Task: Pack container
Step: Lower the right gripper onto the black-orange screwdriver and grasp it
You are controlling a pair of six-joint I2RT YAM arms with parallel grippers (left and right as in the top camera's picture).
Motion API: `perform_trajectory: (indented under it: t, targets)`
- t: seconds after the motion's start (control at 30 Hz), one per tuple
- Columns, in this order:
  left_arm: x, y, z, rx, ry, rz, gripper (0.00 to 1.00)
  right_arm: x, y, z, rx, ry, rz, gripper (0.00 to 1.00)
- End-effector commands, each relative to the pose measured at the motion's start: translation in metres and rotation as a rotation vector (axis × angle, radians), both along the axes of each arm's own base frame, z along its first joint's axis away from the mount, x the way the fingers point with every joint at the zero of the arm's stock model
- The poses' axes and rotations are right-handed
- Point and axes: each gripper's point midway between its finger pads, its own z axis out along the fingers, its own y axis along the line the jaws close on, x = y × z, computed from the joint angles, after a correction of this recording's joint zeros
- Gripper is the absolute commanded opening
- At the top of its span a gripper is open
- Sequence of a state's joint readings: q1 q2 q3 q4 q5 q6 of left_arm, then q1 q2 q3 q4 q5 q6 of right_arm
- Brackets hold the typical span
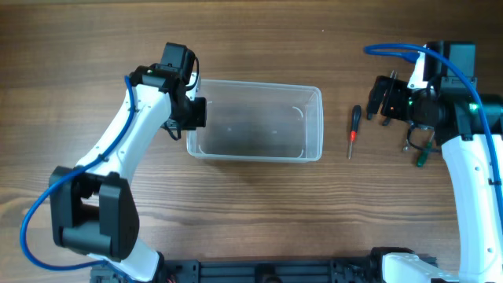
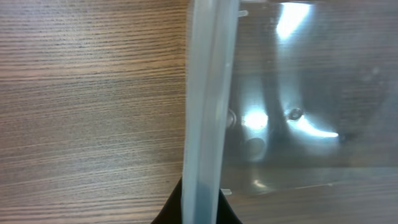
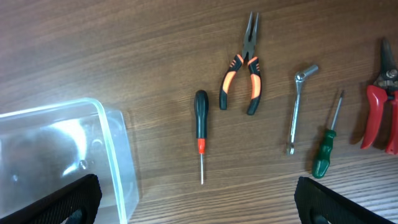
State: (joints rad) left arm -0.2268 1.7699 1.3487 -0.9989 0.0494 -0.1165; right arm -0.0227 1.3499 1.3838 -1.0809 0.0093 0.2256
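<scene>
My right gripper lowers toward the container next and brings its open fingers down around the black screwdriver's handle (image 1: 355, 119) (image 3: 201, 115), since that tool lies nearest the container.
The clear plastic container (image 1: 321, 126) stands on the wooden table at the middle, with nothing visible inside. My left gripper (image 1: 194, 112) is at its left short wall. In the left wrist view the container's wall and rim (image 2: 208, 112) run between the black jaws (image 2: 200, 210), which are shut on it. My right gripper (image 1: 383, 98) hangs right of the container, open and empty. In the right wrist view its fingers (image 3: 199, 202) are spread wide above the table, with the container's corner (image 3: 115, 149) at the lower left.
Hand tools lie right of the container: a black screwdriver with a red collar (image 3: 201, 118) (image 1: 354, 130), orange-and-black pliers (image 3: 244, 68), a small metal wrench (image 3: 298, 106), a green screwdriver (image 3: 326, 149) and red shears (image 3: 380, 106).
</scene>
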Motion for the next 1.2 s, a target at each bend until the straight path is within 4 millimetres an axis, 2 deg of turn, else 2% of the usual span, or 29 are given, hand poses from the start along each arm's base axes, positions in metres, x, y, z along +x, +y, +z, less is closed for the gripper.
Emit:
perform_trajectory:
  t: [0.0,0.1,0.13,0.17,0.2,0.23,0.33,0.4,0.5,0.57,0.67,0.7,0.73,0.83,0.9,1.07,1.17]
  targets:
    - [0.006,0.003,-0.004,-0.001,0.000,0.005,0.04,0.001,-0.005,0.010,-0.032,-0.023,0.001,1.00]
    - [0.002,0.004,-0.012,0.007,0.035,0.006,0.05,0.000,-0.005,0.010,-0.033,-0.022,0.003,0.99]
    - [-0.001,0.005,-0.013,0.010,0.048,0.006,0.14,0.000,-0.005,0.010,-0.035,-0.021,0.006,1.00]
    - [-0.003,0.005,-0.014,0.013,0.060,0.006,0.38,0.000,-0.005,0.010,-0.040,-0.021,0.016,0.99]
    - [-0.004,0.006,-0.014,0.014,0.065,0.005,0.84,0.000,-0.005,0.010,-0.044,-0.020,0.021,1.00]
    - [-0.004,0.006,-0.014,0.014,0.064,0.005,1.00,0.000,-0.005,0.010,-0.043,-0.020,0.021,1.00]
    - [0.001,0.013,-0.010,0.055,0.036,0.012,1.00,0.000,-0.004,0.009,-0.036,-0.018,0.026,1.00]
    - [0.008,0.016,0.002,0.070,-0.006,0.019,1.00,-0.003,0.000,0.008,-0.018,-0.006,0.035,1.00]
    - [0.024,0.019,0.043,0.083,-0.135,0.033,1.00,-0.010,0.000,0.004,-0.017,0.025,0.034,1.00]
    - [0.032,0.023,0.093,0.051,-0.267,0.062,1.00,-0.015,0.000,0.001,0.033,0.049,-0.054,1.00]
    - [0.028,0.037,0.138,0.022,-0.392,0.119,1.00,-0.009,0.002,-0.008,0.060,0.075,-0.076,1.00]
    - [0.022,0.048,0.156,0.017,-0.440,0.149,1.00,-0.003,-0.001,-0.025,0.045,0.127,-0.084,1.00]
    - [0.018,0.055,0.164,0.018,-0.457,0.167,1.00,0.000,-0.003,-0.035,0.037,0.157,-0.094,1.00]
    - [0.007,0.071,0.172,0.025,-0.463,0.205,1.00,0.015,-0.004,-0.067,0.060,0.226,-0.161,1.00]
    - [0.000,0.078,0.170,0.034,-0.438,0.225,1.00,0.023,-0.002,-0.090,0.077,0.278,-0.192,1.00]
    - [-0.006,0.083,0.165,0.042,-0.404,0.236,1.00,0.030,0.005,-0.150,0.125,0.432,-0.229,1.00]
    - [-0.006,0.083,0.165,0.043,-0.404,0.236,1.00,0.034,0.009,-0.174,0.142,0.475,-0.222,1.00]
